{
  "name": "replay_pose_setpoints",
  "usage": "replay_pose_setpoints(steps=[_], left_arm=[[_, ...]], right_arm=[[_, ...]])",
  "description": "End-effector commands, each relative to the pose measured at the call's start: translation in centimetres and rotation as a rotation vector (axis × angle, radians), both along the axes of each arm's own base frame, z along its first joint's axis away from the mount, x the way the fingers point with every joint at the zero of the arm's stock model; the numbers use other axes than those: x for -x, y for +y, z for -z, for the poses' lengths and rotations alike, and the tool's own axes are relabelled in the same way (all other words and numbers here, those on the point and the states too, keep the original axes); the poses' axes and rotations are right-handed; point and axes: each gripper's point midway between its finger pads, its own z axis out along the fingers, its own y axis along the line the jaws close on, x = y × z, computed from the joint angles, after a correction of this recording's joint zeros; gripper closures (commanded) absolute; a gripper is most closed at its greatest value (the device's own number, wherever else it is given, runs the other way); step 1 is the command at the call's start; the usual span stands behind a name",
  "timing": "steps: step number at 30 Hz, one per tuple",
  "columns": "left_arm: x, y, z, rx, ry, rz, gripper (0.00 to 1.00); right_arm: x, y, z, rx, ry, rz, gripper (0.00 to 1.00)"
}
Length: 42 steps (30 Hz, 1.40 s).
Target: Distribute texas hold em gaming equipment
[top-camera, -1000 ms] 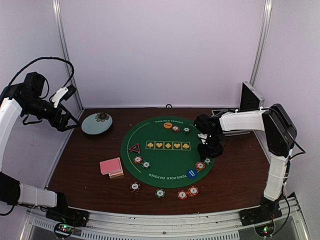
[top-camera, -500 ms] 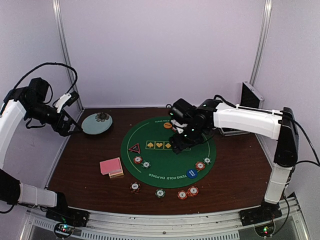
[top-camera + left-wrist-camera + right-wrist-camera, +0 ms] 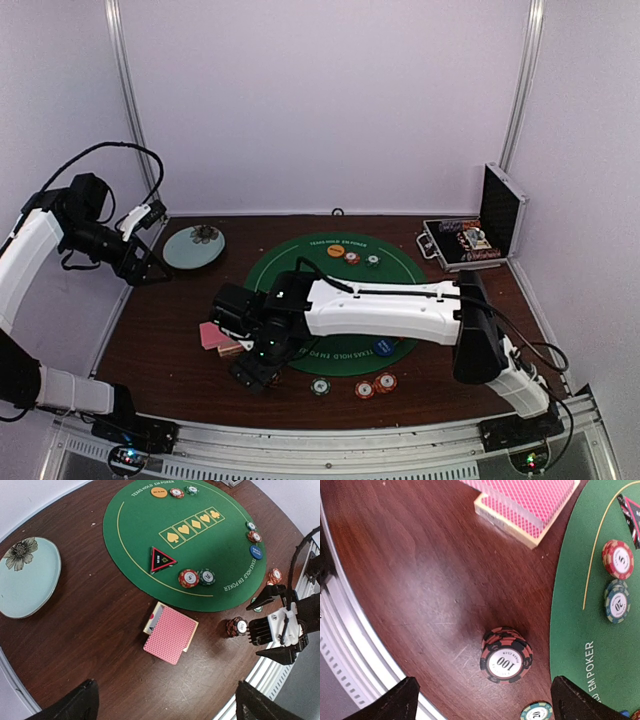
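Observation:
My right gripper lowers its open fingers around the top of the red-black stack next, since the stack stands below the gripper and to its right in the wrist view.
My right gripper [image 3: 485, 706] hangs open above a red-black stack of poker chips marked 100 [image 3: 506, 655], which stands on the bare wood just off the green mat [image 3: 600, 645]. The stack lies between and ahead of the fingers, untouched. The pink-backed playing cards [image 3: 525, 500] lie just beyond it. From above, the right gripper [image 3: 252, 368] covers that stack beside the cards [image 3: 218, 334]. My left gripper [image 3: 165, 700] is open and empty, high over the table's left side [image 3: 145, 265]. On the mat are the black-red triangle marker [image 3: 161, 560], red chip [image 3: 188, 578], green chip [image 3: 206, 576], orange disc [image 3: 159, 492] and blue disc [image 3: 256, 552].
The pale blue plate [image 3: 193, 246] sits at the back left. The open aluminium case [image 3: 465, 240] stands at the back right. Three chips [image 3: 365, 389] lie along the front below the mat. The right arm [image 3: 400, 310] stretches across the mat's lower half. The metal front rail [image 3: 350, 645] is close.
The right arm has swung from the mat's right side across to the front left, over the chip stack by the cards, its jaws opening wider. The left gripper dropped slightly.

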Motion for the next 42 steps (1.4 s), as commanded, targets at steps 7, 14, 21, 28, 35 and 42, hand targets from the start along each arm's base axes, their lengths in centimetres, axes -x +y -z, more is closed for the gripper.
replay_pose_setpoints(steps=[7,14,21,28,35,42], left_arm=[[-0.3,-0.6,-0.5,0.037,-0.044,0.031,0.02],[-0.4,-0.5,-0.7,0.031,-0.05,0.023,0.03],[-0.6,-0.4,-0.5,0.023,-0.042,0.019,0.02],[-0.7,-0.5,-1.1,0.031,-0.056,0.022,0.03],[-0.6,-0.5,-0.9,0.03,-0.054,0.024,0.02],[-0.5,-0.4,-0.9,0.027,-0.056,0.022,0.02]], right_arm=[[-0.4,-1.9,1.6,0.071,0.012,0.016,0.04],[-0.1,-1.4,3.1,0.078,0.026,0.002,0.12],[-0.3,-1.0,4.1,0.092,0.028,-0.001,0.22],[-0.5,-1.0,5.0,0.104,0.03,0.008,0.28],[-1.2,-1.2,5.1,0.103,0.024,0.027,0.33],[-1.8,-1.1,4.9,0.087,0.028,0.044,0.4]])
